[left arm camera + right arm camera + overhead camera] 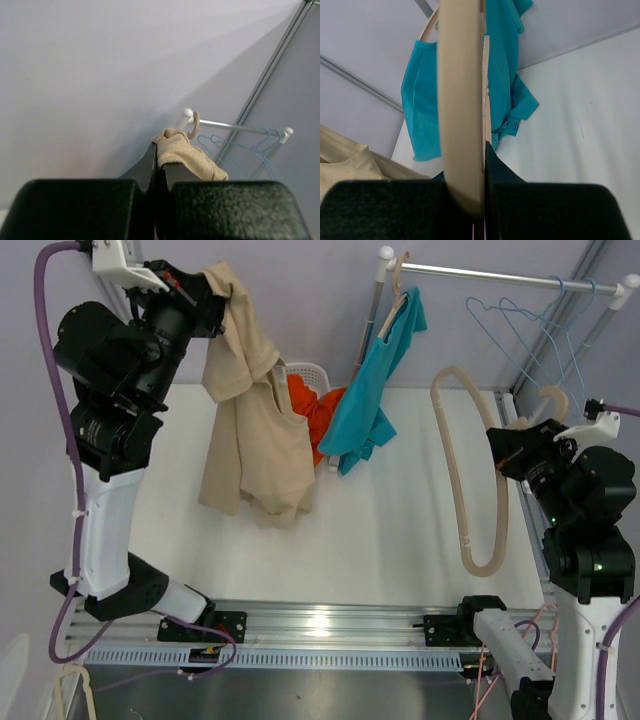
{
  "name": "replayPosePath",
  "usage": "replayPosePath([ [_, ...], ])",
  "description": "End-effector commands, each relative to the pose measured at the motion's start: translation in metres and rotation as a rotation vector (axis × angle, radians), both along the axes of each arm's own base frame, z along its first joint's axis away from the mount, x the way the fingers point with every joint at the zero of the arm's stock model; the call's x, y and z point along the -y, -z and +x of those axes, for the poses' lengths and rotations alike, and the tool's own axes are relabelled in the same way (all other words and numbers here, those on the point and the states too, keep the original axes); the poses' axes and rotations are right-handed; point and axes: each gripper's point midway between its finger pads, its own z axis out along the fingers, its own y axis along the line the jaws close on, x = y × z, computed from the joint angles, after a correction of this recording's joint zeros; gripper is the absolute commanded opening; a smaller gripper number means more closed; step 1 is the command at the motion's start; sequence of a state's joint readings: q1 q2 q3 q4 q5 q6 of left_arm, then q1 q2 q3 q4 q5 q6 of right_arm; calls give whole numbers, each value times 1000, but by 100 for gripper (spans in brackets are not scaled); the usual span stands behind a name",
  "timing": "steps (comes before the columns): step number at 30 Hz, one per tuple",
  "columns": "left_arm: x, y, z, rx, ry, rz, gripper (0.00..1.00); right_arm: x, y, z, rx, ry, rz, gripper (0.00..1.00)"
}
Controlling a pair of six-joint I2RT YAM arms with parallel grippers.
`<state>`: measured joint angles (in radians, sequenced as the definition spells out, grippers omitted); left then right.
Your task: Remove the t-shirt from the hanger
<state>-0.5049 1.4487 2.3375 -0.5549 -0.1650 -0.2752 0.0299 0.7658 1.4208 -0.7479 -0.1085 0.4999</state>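
The hanger goes outward in my right gripper to the bar beside the blue wire hangers next, hooks there and is released, since the hanger is bare.
My left gripper (212, 302) is raised high at the back left and shut on a beige t-shirt (252, 430), which hangs free from it down to the table; the pinched fabric shows in the left wrist view (187, 155). My right gripper (505, 455) at the right is shut on a bare beige wooden hanger (470, 480), held off the rail with no shirt on it. The hanger fills the right wrist view (462, 95) between the closed fingers.
A teal t-shirt (375, 390) hangs on another wooden hanger from the metal rail (500, 278) at the back. Blue wire hangers (545, 325) hang at the rail's right end. A white basket (308, 375) with orange cloth (315, 410) stands behind the beige shirt.
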Motion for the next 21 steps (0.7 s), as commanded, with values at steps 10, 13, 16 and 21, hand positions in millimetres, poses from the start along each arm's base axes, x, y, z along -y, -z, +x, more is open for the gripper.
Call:
replayPosePath([
  [10,13,-85,28,390,31,-51,1,27,-78,63,225,145,-95,0],
  [13,7,-91,41,436,-3,-48,1,25,-78,88,202,134,-114,0],
  [16,-5,-86,57,433,-46,-36,1,25,-79,106,192,137,-131,0],
  [21,1,-4,133,195,-65,-31,1,28,-63,151,143,123,-156,0],
])
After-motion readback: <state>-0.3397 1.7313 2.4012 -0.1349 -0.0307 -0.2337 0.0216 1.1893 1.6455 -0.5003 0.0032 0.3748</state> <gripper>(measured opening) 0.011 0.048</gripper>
